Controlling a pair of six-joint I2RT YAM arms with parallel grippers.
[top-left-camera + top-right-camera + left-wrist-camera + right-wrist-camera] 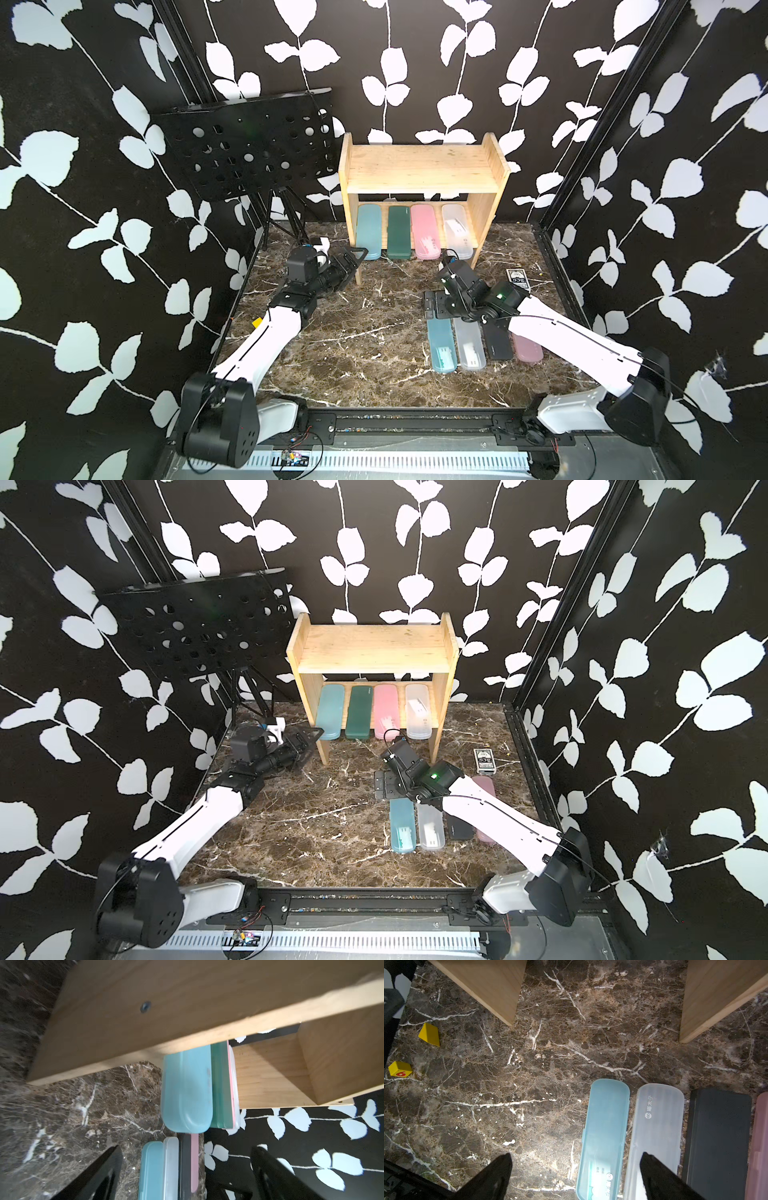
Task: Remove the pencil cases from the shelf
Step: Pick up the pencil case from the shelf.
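Note:
The teal case juts past the edge of the shelf's lower level, so my left gripper will next slide outward and toward the shelf (419, 170) until its open fingers are on both sides of the teal case's near end (372, 252).
The wooden shelf (419, 170) stands at the back; its top tier is bare. Its lower tier holds a teal pencil case (369, 232), a dark green one (399, 232), a pink one (424, 232) and a clear one (456, 232). A blue case (442, 347), a clear case (469, 347), a black case (496, 343) and a pink case (528, 349) lie side by side on the table. My left gripper (357, 253) is open by the shelf's left leg, just short of the teal case (187, 1093). My right gripper (432, 303) hangs open and empty over the blue case (604, 1126).
A black perforated music stand (249, 145) stands left of the shelf, close behind my left arm. A card box (517, 279) lies right of the shelf. Two yellow blocks (429, 1034) (400, 1069) sit near the table's left edge.

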